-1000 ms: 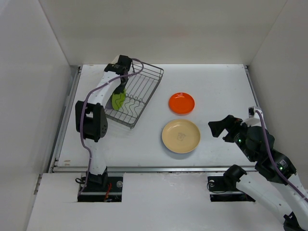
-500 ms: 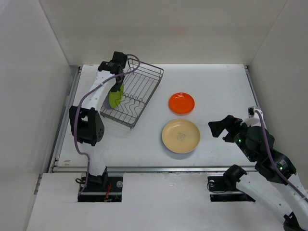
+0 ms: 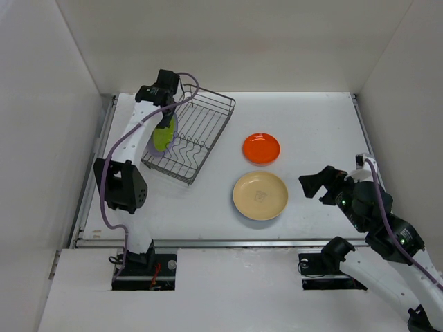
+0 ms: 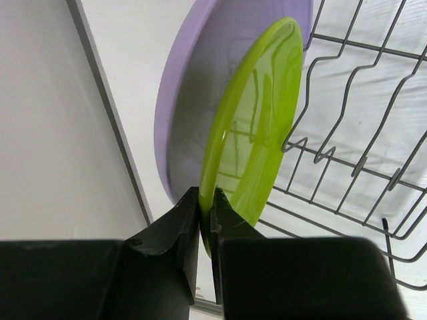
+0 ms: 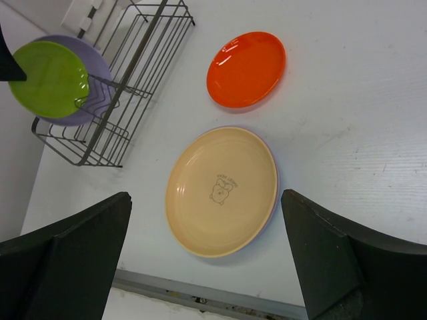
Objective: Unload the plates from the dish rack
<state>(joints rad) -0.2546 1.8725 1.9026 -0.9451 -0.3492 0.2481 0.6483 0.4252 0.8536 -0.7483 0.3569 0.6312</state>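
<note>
The left gripper rises past the dish rack (image 3: 197,131) next, to the right in the top view. It then comes down to release over the orange plate (image 3: 261,148), which lies empty.
My left gripper (image 3: 168,116) is shut on the rim of the lime-green plate (image 3: 163,136), holding it on edge over the left end of the dish rack (image 3: 197,131). In the left wrist view the black fingers (image 4: 183,227) pinch the green rim (image 4: 257,133), with the lavender plate (image 4: 190,93) just behind it and the rack wires (image 4: 360,133) to the right. The orange plate (image 3: 261,148) and the cream-yellow plate (image 3: 260,196) lie flat on the table. My right gripper (image 3: 320,183) is open and empty, hovering right of the cream plate (image 5: 220,190).
The lavender plate (image 5: 97,67) leans at the rack's left end (image 5: 127,87) near the left wall. A bluish rim (image 5: 275,193) shows under the cream plate's right edge. A white piece (image 5: 83,13) sits by the rack's far corner. The orange plate (image 5: 245,69) lies beyond.
My left gripper has moved left and up with the lime-green plate, out of the rack's dividers. The lavender plate now shows behind it. The right arm has not moved.
</note>
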